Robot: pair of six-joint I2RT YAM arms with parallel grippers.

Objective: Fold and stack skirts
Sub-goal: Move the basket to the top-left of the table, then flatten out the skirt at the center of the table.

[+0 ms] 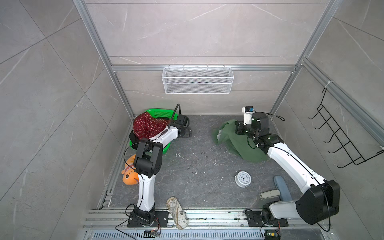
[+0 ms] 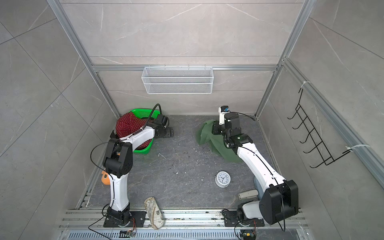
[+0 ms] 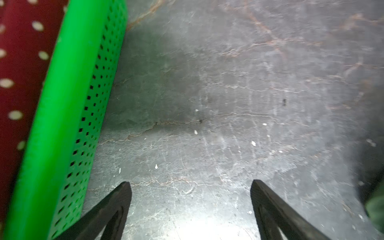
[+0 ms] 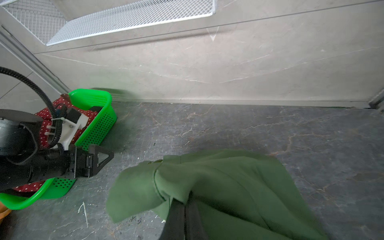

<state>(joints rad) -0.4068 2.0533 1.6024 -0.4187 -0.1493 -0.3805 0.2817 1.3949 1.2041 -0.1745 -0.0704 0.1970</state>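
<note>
I will next move my left gripper away from the basket and across bare floor to the dark green skirt's nearest edge (image 1: pixel 216 136) (image 3: pixel 376 206), because only the fold beyond that edge is held.
The dark green skirt (image 1: pixel 239 145) (image 2: pixel 218 143) hangs from my right gripper at the back right. My right gripper (image 1: pixel 239 127) (image 4: pixel 185 204) is shut on a bunched fold of it (image 4: pixel 239 182). The red skirt with white polka dots (image 1: pixel 145 126) (image 3: pixel 18 72) is heaped in the bright green basket (image 1: pixel 160 113) (image 3: pixel 62 104) at the back left. A strip of black cloth (image 1: pixel 132 136) shows at the basket's left rim. My left gripper (image 1: pixel 187 133) (image 3: pixel 190 185) hangs open and empty over bare floor, just right of the basket.
An orange plush toy (image 1: pixel 129 174) lies by the left arm. A white alarm clock (image 1: pixel 243 179), a patterned slipper (image 1: pixel 176 212) and a blue-grey pad (image 1: pixel 281 189) lie near the front. A white wire basket (image 1: pixel 197 80) hangs on the back wall, a black hook rack (image 1: pixel 340 135) on the right.
</note>
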